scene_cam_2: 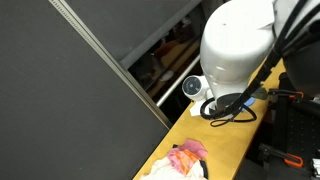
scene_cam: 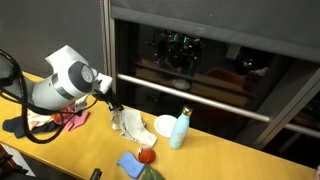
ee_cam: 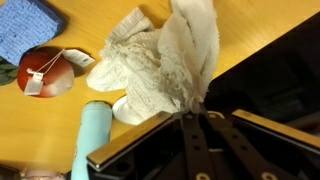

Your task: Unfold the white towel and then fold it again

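The bare wood between the clothes heap and the blue cloth is clear in that part, so next my gripper will tilt downward, lower the towel's corner there and release it.
The white towel is a rumpled off-white cloth. In the wrist view it hangs from my gripper, which is shut on one corner of it, and the rest trails onto the wooden table. In an exterior view the towel hangs below the gripper and drapes onto the table beside the white bowl. The light blue bottle stands just past the bowl and shows in the wrist view.
A small blue cloth and a red round object with a tag lie near the table's front. A heap of pink, red and dark clothes lies under the arm, also seen in an exterior view. A dark window stands behind the table.
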{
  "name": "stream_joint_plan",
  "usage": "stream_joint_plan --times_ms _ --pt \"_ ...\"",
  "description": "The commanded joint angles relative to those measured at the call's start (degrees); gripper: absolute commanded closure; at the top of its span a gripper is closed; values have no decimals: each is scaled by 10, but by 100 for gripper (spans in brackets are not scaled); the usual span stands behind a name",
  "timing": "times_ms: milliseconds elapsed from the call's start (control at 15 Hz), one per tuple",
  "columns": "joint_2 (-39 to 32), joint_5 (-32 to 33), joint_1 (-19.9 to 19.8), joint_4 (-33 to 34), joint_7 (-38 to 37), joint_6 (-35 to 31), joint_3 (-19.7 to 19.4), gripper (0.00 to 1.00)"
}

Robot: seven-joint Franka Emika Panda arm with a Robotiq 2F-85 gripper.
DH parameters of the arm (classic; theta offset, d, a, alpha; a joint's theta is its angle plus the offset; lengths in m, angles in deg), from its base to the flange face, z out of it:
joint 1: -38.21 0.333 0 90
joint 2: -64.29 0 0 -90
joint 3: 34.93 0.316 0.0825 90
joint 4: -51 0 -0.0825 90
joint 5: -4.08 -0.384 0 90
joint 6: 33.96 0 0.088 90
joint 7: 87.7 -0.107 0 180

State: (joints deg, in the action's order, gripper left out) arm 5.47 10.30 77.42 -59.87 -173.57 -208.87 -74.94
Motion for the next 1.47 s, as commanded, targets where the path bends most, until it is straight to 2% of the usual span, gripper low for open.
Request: stream_joint_plan --times_ms 0,200,467,667,800,933,1133,1400 --pt "70 -1 -75 -34 135 -49 81 99" --pt "96 2 -162 -32 253 -64 164 99" --pt "126 -2 -302 -26 418 -36 305 99" --pt "129 -24 -397 -17 543 12 409 99" --pt "128 -55 -435 -5 617 75 453 99" --pt "126 -88 -450 13 671 156 470 99" --pt "119 -115 -440 42 706 249 459 99" --pt "113 -116 -418 54 717 336 441 99"
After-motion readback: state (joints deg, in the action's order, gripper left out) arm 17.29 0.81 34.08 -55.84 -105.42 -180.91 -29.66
